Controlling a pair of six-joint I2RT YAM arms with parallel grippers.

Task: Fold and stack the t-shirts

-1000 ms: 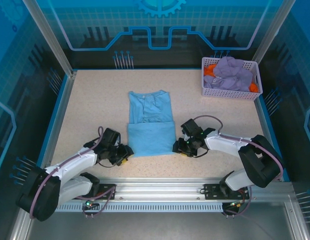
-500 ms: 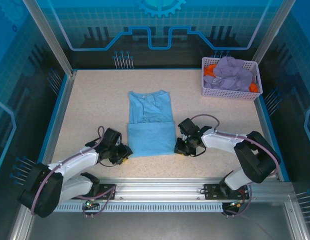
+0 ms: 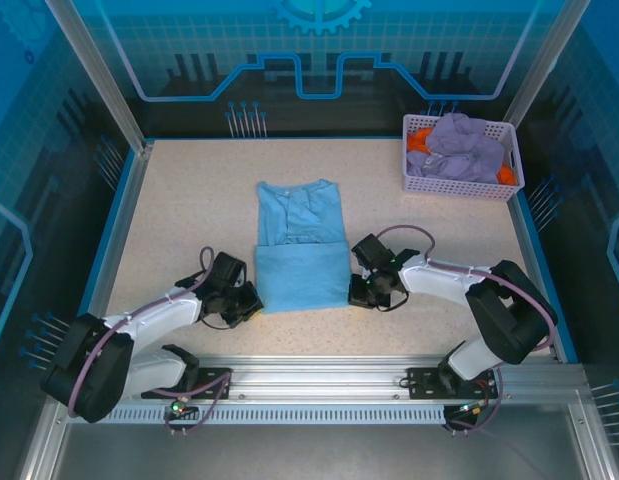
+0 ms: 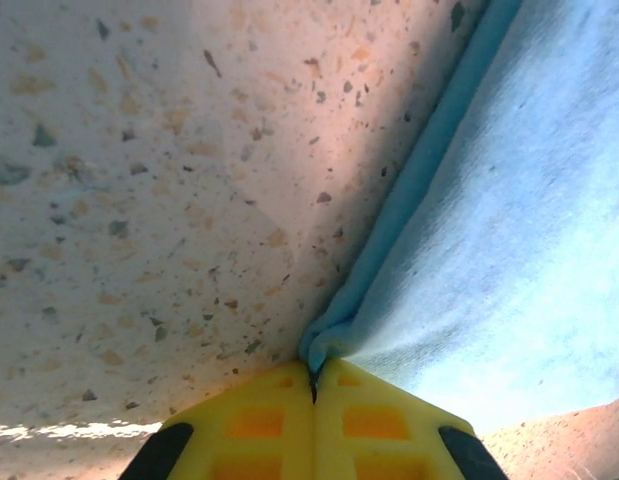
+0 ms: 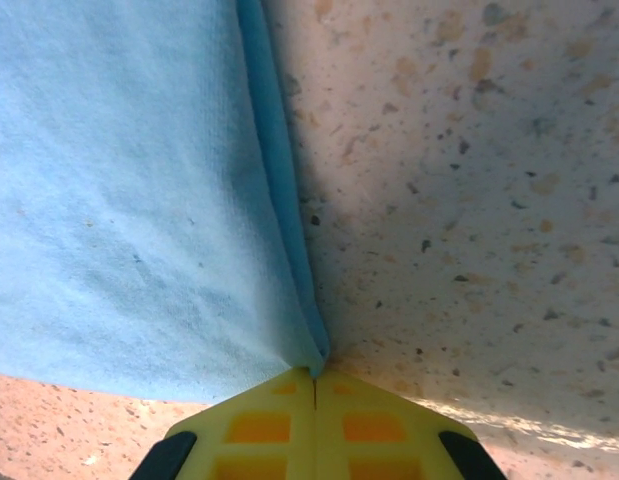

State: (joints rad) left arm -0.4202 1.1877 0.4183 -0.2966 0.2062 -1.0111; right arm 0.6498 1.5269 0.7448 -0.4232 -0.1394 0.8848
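My left gripper will next lift the fold's pinched corner and take it outward over the shirt's collar end, as the shirt's upper part is still uncovered beyond the fold.
A light sky-blue t-shirt lies folded in the middle of the table, its lower half doubled up over itself. My left gripper sits at the fold's near left corner; in the left wrist view its yellow fingers are shut on the blue t-shirt, the corner pinched between them. My right gripper is at the near right corner, its yellow fingers shut on the blue t-shirt's edge. More t-shirts, lavender-purple and orange, are bunched in the basket.
A lavender mesh basket stands at the back right corner of the speckled table. Blue rails edge the table on the left and right, and a metal rail runs along the near edge.
Both grippers have slid inward to the folded shirt's near corners and shut on the cloth. The shirt itself has not visibly shifted.
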